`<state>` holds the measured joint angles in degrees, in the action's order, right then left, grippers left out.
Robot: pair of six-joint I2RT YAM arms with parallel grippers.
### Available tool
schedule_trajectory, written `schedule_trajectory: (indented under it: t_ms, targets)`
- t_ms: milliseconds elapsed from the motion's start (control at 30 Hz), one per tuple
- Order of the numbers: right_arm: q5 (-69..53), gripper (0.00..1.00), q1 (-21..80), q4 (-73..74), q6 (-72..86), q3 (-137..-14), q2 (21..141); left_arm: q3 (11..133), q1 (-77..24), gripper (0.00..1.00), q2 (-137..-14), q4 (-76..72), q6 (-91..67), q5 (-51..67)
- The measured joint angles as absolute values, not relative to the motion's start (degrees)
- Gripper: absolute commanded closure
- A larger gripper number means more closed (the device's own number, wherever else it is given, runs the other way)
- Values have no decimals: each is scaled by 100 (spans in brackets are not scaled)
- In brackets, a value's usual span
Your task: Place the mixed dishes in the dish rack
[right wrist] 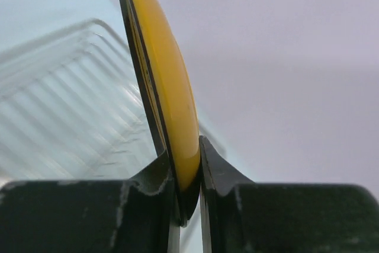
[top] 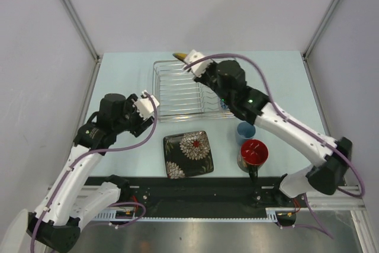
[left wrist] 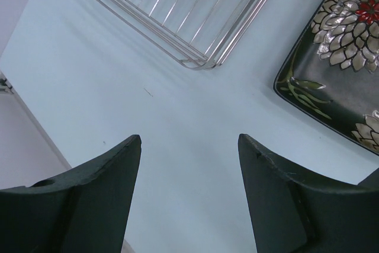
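Observation:
I should lower my right gripper next and slot the plate, already held on edge, between the dish rack's middle wires to release it, since those wires are below.
The silver wire dish rack (top: 177, 96) stands at the table's far middle. My right gripper (top: 190, 60) hovers over the rack's far edge, shut on a plate (right wrist: 169, 87) with a yellow face and black rim, held on edge; its tip (top: 180, 56) pokes out to the left. The blurred rack (right wrist: 65, 105) lies below it. A light blue cup (top: 246, 130) and a dark mug with red inside (top: 253, 153) stand right of the rack's near side. My left gripper (top: 145, 103) is open and empty above bare table (left wrist: 189, 140), near the rack's corner (left wrist: 195, 22).
A square black plate with flower patterns (top: 188, 153) lies flat in front of the rack, also at the right edge of the left wrist view (left wrist: 337, 63). Grey walls enclose the table on three sides. A black rail runs along the near edge (top: 195, 191).

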<state>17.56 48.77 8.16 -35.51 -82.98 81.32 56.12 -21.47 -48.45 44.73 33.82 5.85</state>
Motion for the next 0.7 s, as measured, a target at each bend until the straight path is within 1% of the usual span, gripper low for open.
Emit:
schedule_trajectory:
  t_ms: [133, 267, 467, 700]
  targets:
    - [2108, 100, 4751, 1, -5778, -8296, 9153, 5437, -2067, 28, -4860, 4456, 3297, 685]
    - [2163, 100, 4473, -126, -7063, -8265, 9804, 5371, -2036, 28, -4978, 4381, 3223, 777]
    - [2152, 100, 4191, 150, -7456, -8383, 9920, 5258, -1986, 28, -5057, 4204, 3142, 823]
    - [1503, 100, 3957, 1037, -7179, -8715, 9920, 5155, -1968, 28, -5063, 4091, 3100, 825]
